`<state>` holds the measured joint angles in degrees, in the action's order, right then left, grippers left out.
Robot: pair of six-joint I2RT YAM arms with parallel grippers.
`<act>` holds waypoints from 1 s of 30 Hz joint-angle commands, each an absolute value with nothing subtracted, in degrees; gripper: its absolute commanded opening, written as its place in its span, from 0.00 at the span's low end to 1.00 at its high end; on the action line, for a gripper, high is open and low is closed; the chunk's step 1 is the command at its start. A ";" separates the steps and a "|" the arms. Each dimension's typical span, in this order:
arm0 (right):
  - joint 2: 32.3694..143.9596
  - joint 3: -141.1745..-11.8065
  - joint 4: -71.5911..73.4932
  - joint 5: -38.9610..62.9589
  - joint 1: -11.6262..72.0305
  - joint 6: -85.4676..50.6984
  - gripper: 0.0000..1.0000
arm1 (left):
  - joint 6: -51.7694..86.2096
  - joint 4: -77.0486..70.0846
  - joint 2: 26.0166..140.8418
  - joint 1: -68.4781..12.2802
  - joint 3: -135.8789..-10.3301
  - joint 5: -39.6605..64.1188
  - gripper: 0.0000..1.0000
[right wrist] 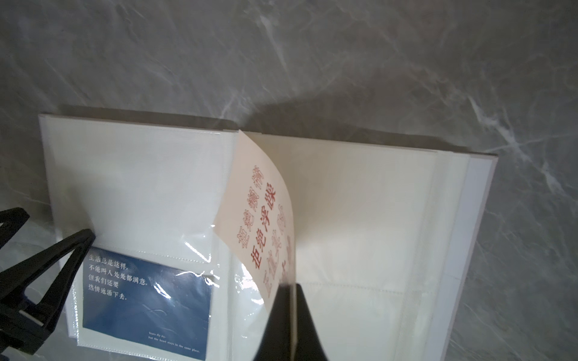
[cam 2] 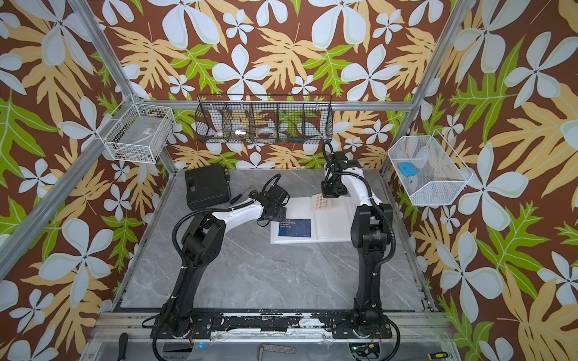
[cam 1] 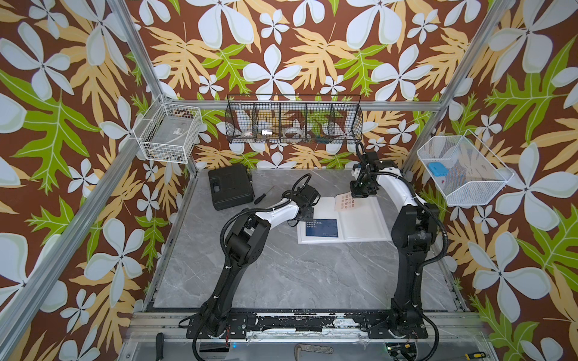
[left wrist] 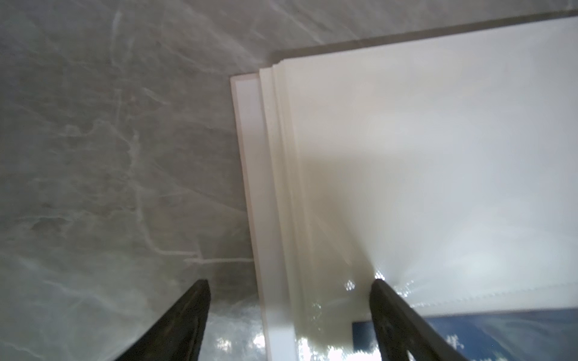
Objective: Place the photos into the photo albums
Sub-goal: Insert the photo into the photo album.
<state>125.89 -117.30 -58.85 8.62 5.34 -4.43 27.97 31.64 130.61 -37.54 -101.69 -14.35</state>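
The robot's right gripper next has to lower the curved cream photo almost straight down onto the open album and let go, because the photo is still held up above the pages, near the spine.
The photo album (cam 1: 366,225) (cam 2: 336,225) lies open at the back right of the table. A navy blue photo (cam 1: 325,227) (right wrist: 147,297) sits in the lower sleeve of its left page. My right gripper (right wrist: 292,286) (cam 1: 359,195) is shut on a cream photo (right wrist: 259,218) (cam 1: 345,203) with red characters. That card curves over the album's spine. My left gripper (left wrist: 290,283) (cam 1: 308,214) is open at the album's left edge, one finger (left wrist: 384,300) on the left page (left wrist: 438,156) and the other (left wrist: 194,300) over the table.
A black plastic case (cam 1: 230,187) and a screwdriver (cam 1: 262,197) lie at the back left. Wire baskets hang on the walls: white (cam 1: 169,134), black (cam 1: 294,120) and white mesh (cam 1: 463,170) with a blue object (cam 1: 437,168).
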 commanded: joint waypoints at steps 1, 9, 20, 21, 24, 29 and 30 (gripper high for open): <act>126.47 -117.90 -61.20 7.74 5.21 -3.31 0.00 | 27.16 37.97 130.88 -37.28 -101.25 -15.65 0.81; 131.02 -120.87 -65.90 10.62 4.64 1.23 0.00 | 26.89 37.77 130.79 -37.27 -101.01 -15.73 0.82; 133.57 -122.42 -67.64 13.33 2.04 3.43 0.00 | 26.41 37.71 130.87 -37.27 -101.16 -15.91 0.82; 134.04 -122.67 -67.85 13.37 2.10 3.57 0.00 | 26.37 37.79 130.87 -37.27 -101.16 -15.85 0.82; 134.66 -123.10 -67.77 14.51 2.08 3.60 0.00 | 26.46 37.79 130.87 -37.27 -101.34 -15.97 0.82; 134.91 -123.67 -68.02 14.63 2.10 3.60 0.00 | 26.54 37.79 130.63 -37.27 -101.46 -16.34 0.81; 134.75 -123.35 -67.94 14.85 2.04 3.68 0.00 | 26.54 37.79 130.61 -37.27 -101.45 -16.50 0.82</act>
